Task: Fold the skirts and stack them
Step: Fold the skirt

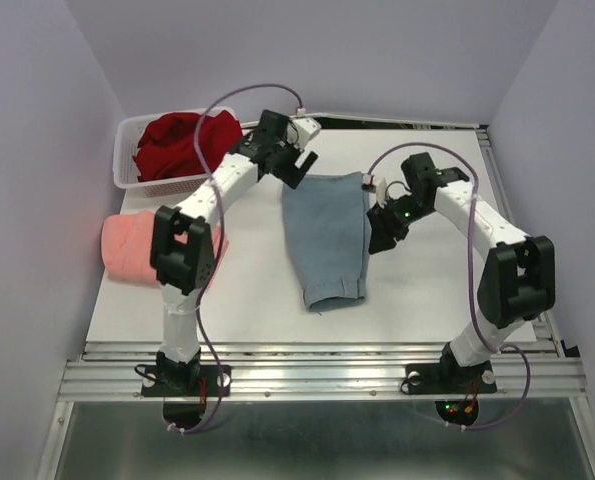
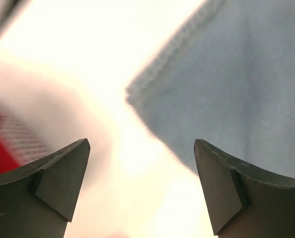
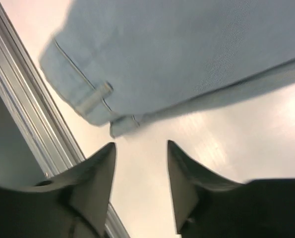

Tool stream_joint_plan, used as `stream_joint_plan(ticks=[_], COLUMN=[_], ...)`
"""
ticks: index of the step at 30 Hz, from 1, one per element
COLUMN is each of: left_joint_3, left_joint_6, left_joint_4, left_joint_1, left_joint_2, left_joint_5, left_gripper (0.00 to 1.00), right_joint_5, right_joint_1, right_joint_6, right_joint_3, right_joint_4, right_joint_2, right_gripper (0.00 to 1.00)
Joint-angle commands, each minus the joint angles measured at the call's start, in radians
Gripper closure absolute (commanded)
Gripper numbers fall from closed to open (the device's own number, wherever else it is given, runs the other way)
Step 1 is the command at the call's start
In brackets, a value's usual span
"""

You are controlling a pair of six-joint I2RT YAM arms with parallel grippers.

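My left gripper will next swing back and down onto the corner of the bowed band that faces the salmon-pink skirt, because the band is below the gripper and back toward the rail.
The dusty blue-grey skirt [image 1: 327, 235] lies as a long narrow strip in the middle of the table, with its banded end toward the near edge. My left gripper [image 1: 299, 170] hovers at its far left corner, open and empty; the left wrist view has that corner [image 2: 226, 84] just beyond the gripper [image 2: 141, 148]. My right gripper [image 1: 380, 238] hangs beside the strip's right edge. It [image 3: 141, 146] is open with nothing between the fingers, and the skirt's band [image 3: 88, 94] lies ahead. The salmon-pink skirt [image 1: 127, 250] rests folded at the left edge. The dark red skirt [image 1: 182, 140] sits bunched in the basket.
The white mesh basket [image 1: 127, 150] stands at the far left corner of the white table [image 1: 427, 290]. A metal rail [image 1: 317, 365] runs along the near edge and shows in the right wrist view as a rail [image 3: 33, 114]. Purple walls enclose the table's sides and back.
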Motion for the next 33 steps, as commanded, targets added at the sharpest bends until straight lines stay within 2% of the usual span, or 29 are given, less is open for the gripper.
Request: stream_joint_plan(ticks=[1,3,4,6,7,9,10,11,12,13,15,18,21,22,25,26,29,33], left_joint_3=[-0.176,-0.266,-0.314,-0.460,-0.535,-0.589,-0.624,-0.641,-0.658,-0.693,-0.753,-0.805,-0.856,-0.882,-0.977,-1.067,-1.186,-1.229], left_joint_6=[-0.078,-0.108,-0.125,-0.184,-0.194,-0.201,-0.201,-0.188,-0.192,-0.197,-0.185,-0.122,0.010,0.085,0.202,0.257,0.248,0.233], left_joint_4=[0.211,0.280,0.310,0.398,0.418,0.430,0.427,0.420,0.412,0.409,0.403,0.372,0.262,0.231,0.179,0.185,0.226,0.309], left_joint_1=[0.012,0.027,0.033,0.053,0.058,0.069,0.070,0.073,0.075,0.078,0.078,0.078,0.037,0.014,-0.191,-0.333,-0.530,-0.660], left_joint_2=[-0.356,-0.474,-0.511,-0.626,-0.659,-0.714,-0.755,-0.774,-0.806,-0.820,-0.857,-0.877,-0.892,-0.897,-0.958,-0.984,-1.036,-0.993], left_joint_5=[0.015,0.052,0.065,0.085,0.092,0.101,0.115,0.160,0.173,0.208,0.246,0.312,0.320,0.319,0.183,0.071,-0.081,-0.247], left_gripper=[0.01,0.01,0.01,0.01,0.01,0.01,0.01,0.01,0.01,0.02,0.03,0.05,0.06,0.10,0.13,0.13,0.12,0.03], right_joint_5=[-0.207,-0.312,-0.408,-0.478,-0.502,-0.505,-0.509,-0.513,-0.528,-0.535,-0.529,-0.518,-0.495,-0.486,-0.472,-0.472,-0.467,-0.461], right_joint_1=[-0.002,-0.002,0.008,0.038,0.055,0.104,0.118,0.138,0.147,0.147,0.175,0.175,0.184,0.184,0.184,0.184,0.184,0.184], right_joint_6=[0.271,0.373,0.489,0.603,0.730,0.871,1.047,1.138,1.213,1.284,1.266,1.240,1.194,1.187,1.173,1.167,1.173,1.174], right_joint_3=[0.072,0.093,0.101,0.118,0.116,0.089,0.028,-0.014,-0.096,-0.126,-0.184,-0.243,-0.301,-0.309,-0.315,-0.310,-0.298,-0.290], right_joint_4=[0.187,0.296,0.333,0.466,0.521,0.655,0.838,0.956,1.182,1.247,1.313,1.327,1.332,1.332,1.332,1.332,1.333,1.333], right_joint_2=[-0.058,-0.003,0.023,0.074,0.109,0.128,0.134,0.137,0.143,0.169,0.197,0.250,0.310,0.331,0.407,0.424,0.467,0.484], right_gripper=[0.44,0.33,0.31,0.30,0.30,0.29,0.29,0.29,0.29,0.29,0.29,0.30,0.31,0.32,0.35,0.36,0.38,0.38])
